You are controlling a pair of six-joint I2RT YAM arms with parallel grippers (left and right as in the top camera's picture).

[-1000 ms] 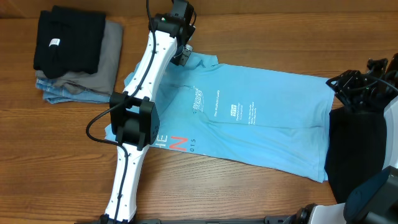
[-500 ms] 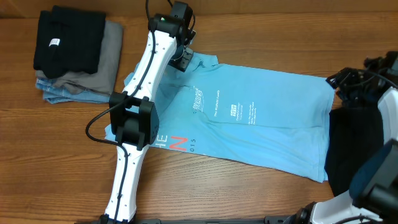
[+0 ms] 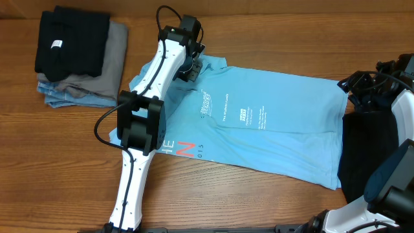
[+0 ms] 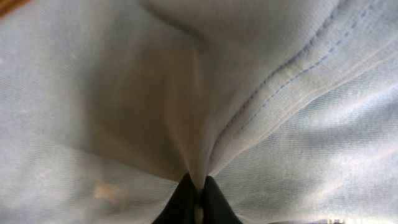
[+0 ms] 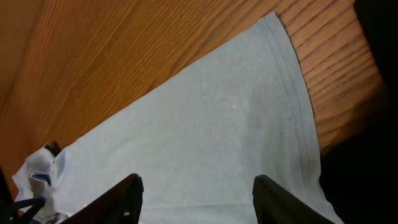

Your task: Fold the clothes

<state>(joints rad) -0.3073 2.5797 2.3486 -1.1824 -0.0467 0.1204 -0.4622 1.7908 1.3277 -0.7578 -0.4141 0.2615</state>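
Note:
The right gripper moves down and outward next, fingers open, onto the tip of the shirt's far corner (image 3: 341, 83) by the black garment (image 3: 365, 162), which lies below and outward.
The sky-blue T-shirt (image 3: 259, 123) lies spread across the table in the overhead view, with white, dark-blue and orange-red lettering. My left gripper (image 3: 193, 65) is at the shirt's far left corner and is shut on a pinch of its fabric (image 4: 198, 180); the cloth rises into a ridge between the fingers. My right gripper (image 3: 369, 84) hovers over the shirt's far right corner, open and empty, with its fingers (image 5: 196, 186) spread above the blue fabric (image 5: 205, 130). A plain black garment (image 3: 365, 162) lies at the right edge, beside the shirt's hem.
A stack of folded clothes (image 3: 77, 55), black on grey on blue, sits at the far left. The wooden table (image 3: 58, 168) shows in front of the shirt. The left arm (image 3: 139, 123) stretches across the shirt's left part.
My left gripper has shifted slightly toward the near side with the shirt corner pinched. My right gripper has moved a little over the shirt's far right corner.

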